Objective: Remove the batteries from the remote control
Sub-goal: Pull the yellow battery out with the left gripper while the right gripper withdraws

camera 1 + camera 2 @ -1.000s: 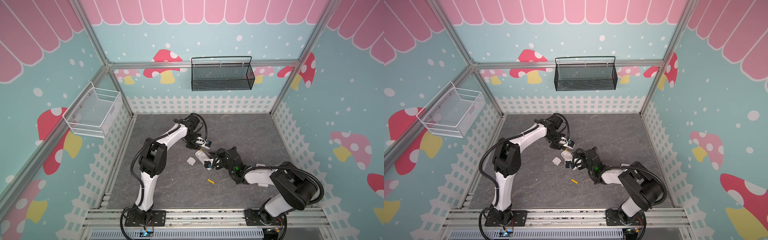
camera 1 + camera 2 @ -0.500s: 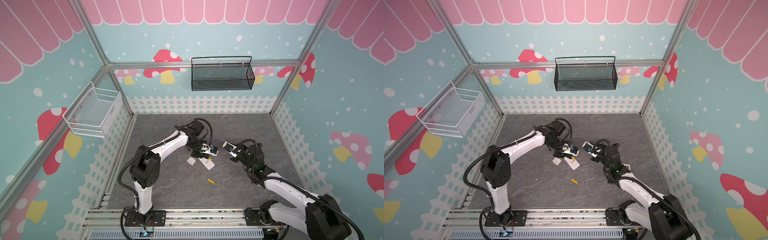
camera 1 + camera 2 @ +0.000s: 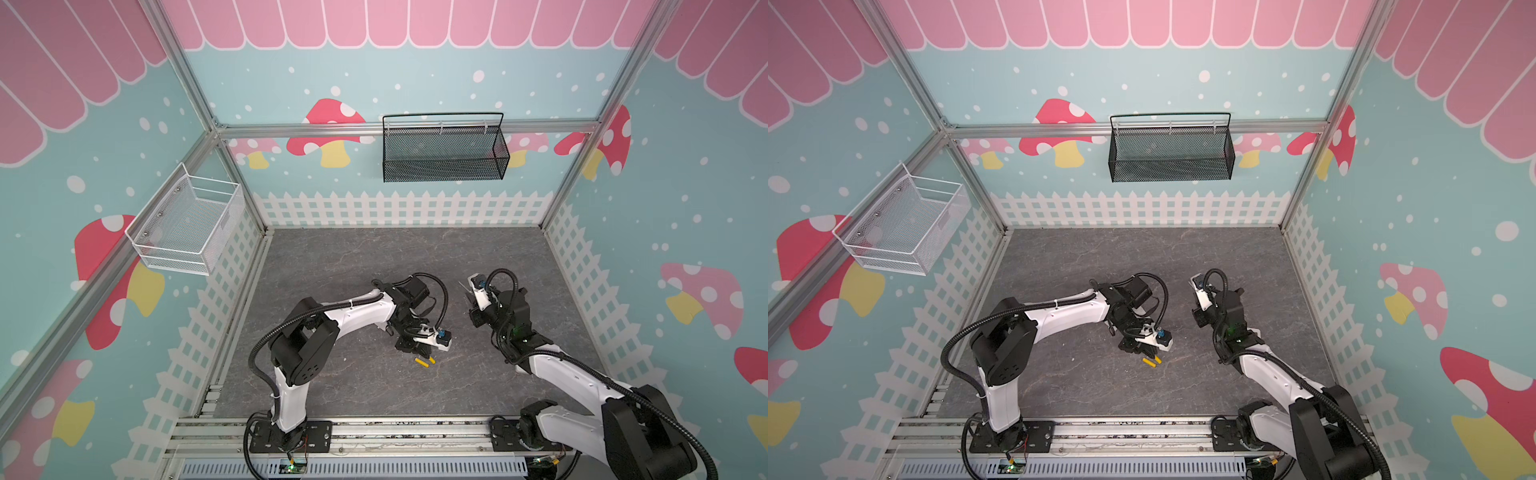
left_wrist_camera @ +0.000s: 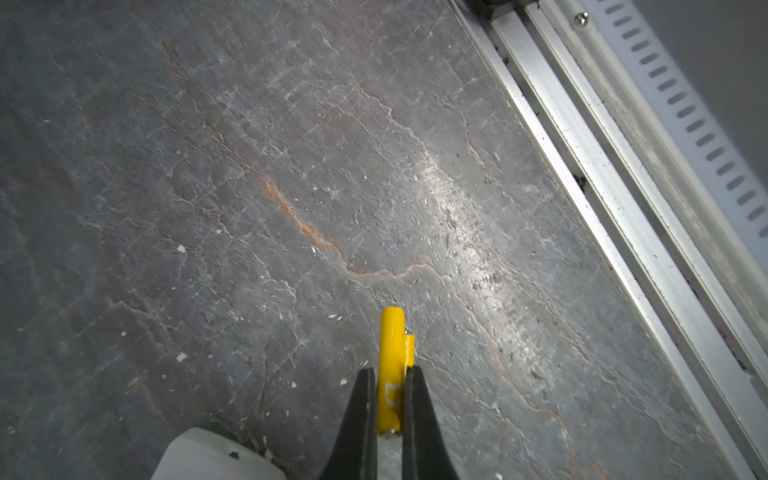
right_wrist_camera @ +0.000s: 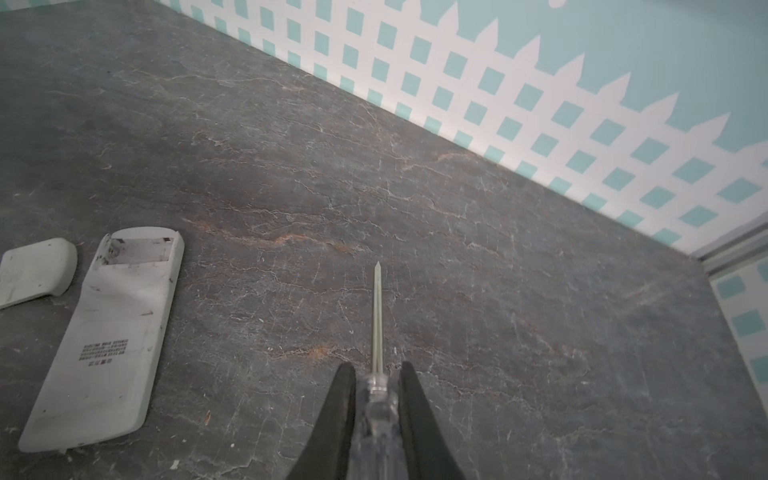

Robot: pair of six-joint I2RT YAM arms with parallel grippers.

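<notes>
My left gripper comes down to the bare mat close beside the second yellow battery next and releases its own there, because it still hangs above the mat.
In the left wrist view my left gripper [image 4: 388, 374] is shut on a yellow battery [image 4: 392, 345], low over the mat. A second yellow battery [image 4: 410, 349] shows just behind it. Both top views show the two batteries [image 3: 422, 362] [image 3: 1149, 362] side by side at the left gripper [image 3: 420, 353] [image 3: 1145, 353]. My right gripper [image 5: 377, 374] is shut on a clear-handled screwdriver [image 5: 377, 316], raised at the right [image 3: 469, 296]. The white remote control [image 5: 112, 332] lies back up, its battery bay open and empty. The left arm hides it in both top views.
The remote's loose white cover [image 5: 35, 270] lies beside it. A black wire basket [image 3: 444, 149] hangs on the back wall, a white one [image 3: 187, 226] on the left wall. The aluminium rail [image 4: 602, 174] runs along the mat's front edge.
My right arm swung right and up, away from the remote, keeping the screwdriver. My left gripper moved forward to the battery lying on the mat, and a second battery now shows there.
</notes>
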